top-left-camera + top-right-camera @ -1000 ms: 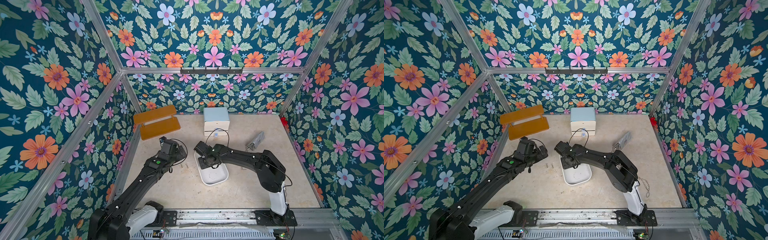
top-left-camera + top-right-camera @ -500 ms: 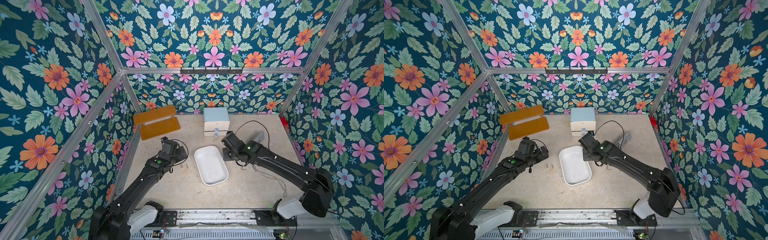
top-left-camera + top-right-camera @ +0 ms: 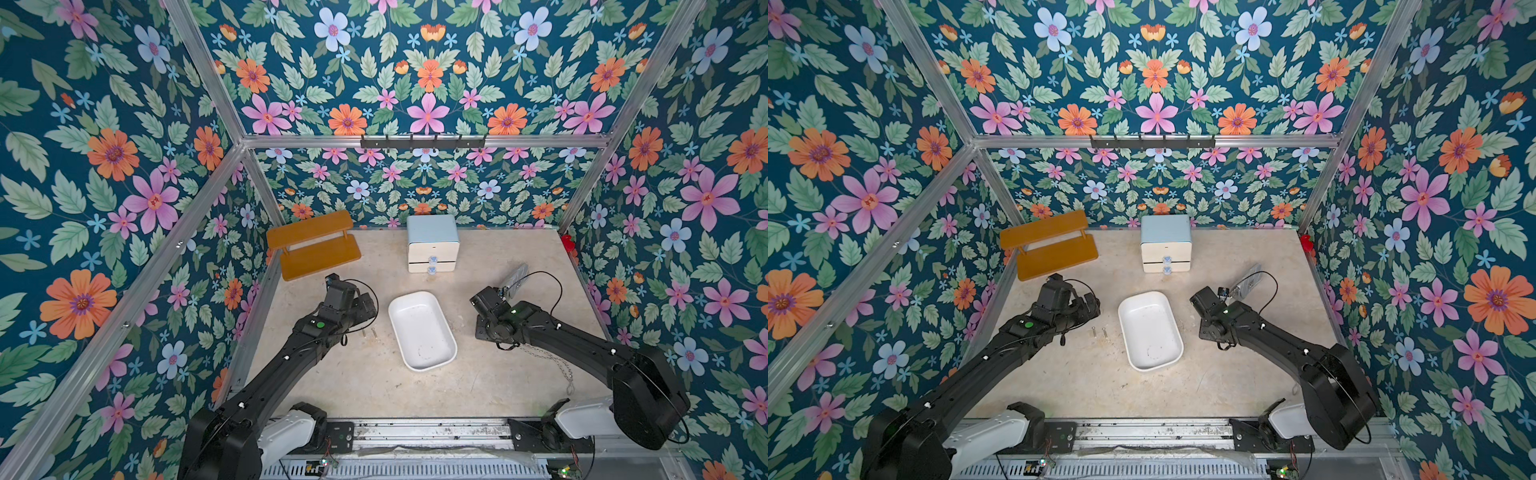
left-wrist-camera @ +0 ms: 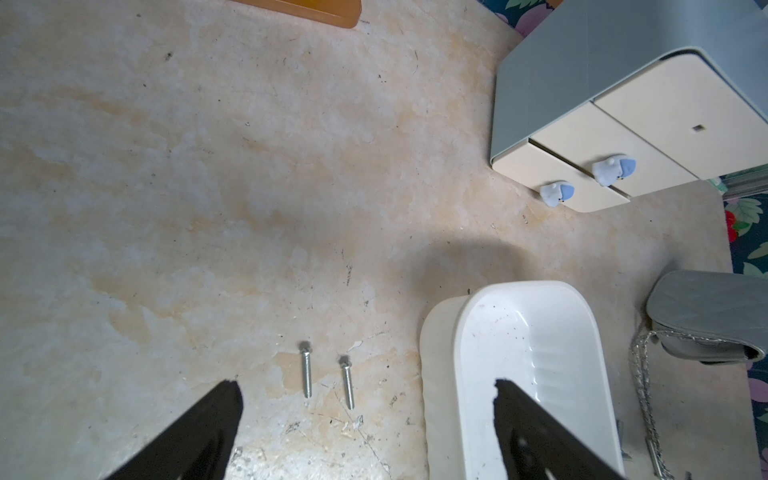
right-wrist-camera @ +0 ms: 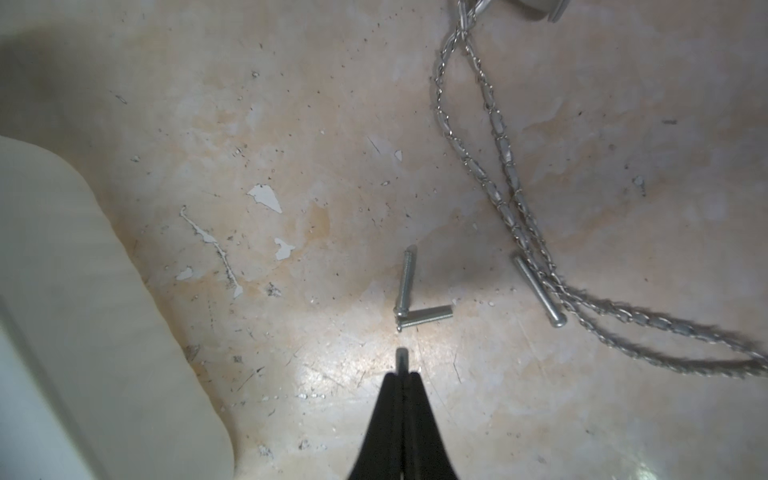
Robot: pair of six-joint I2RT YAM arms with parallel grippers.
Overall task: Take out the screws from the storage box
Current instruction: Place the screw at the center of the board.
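Observation:
Next, my right gripper should lower toward the table and release the screw beside the crossed screws, as it is still too high above the tabletop to let go.
The storage box, a shallow white tray, lies mid-table, and no screw shows inside it. Two screws lie side by side on the table left of it, and the left wrist view shows them as a pair. My left gripper hangs open just behind them, beside the tray. My right gripper is shut on a screw whose tip sticks out. Below it lie two crossed screws and a third against the chain.
A white three-drawer cabinet with a blue top stands at the back, with an orange shelf to its left. A silver purse lies at the right, and its chain trails across the table under the right arm.
My right arm has swung from over the tray to the table right of it, still shut. The left arm has not moved.

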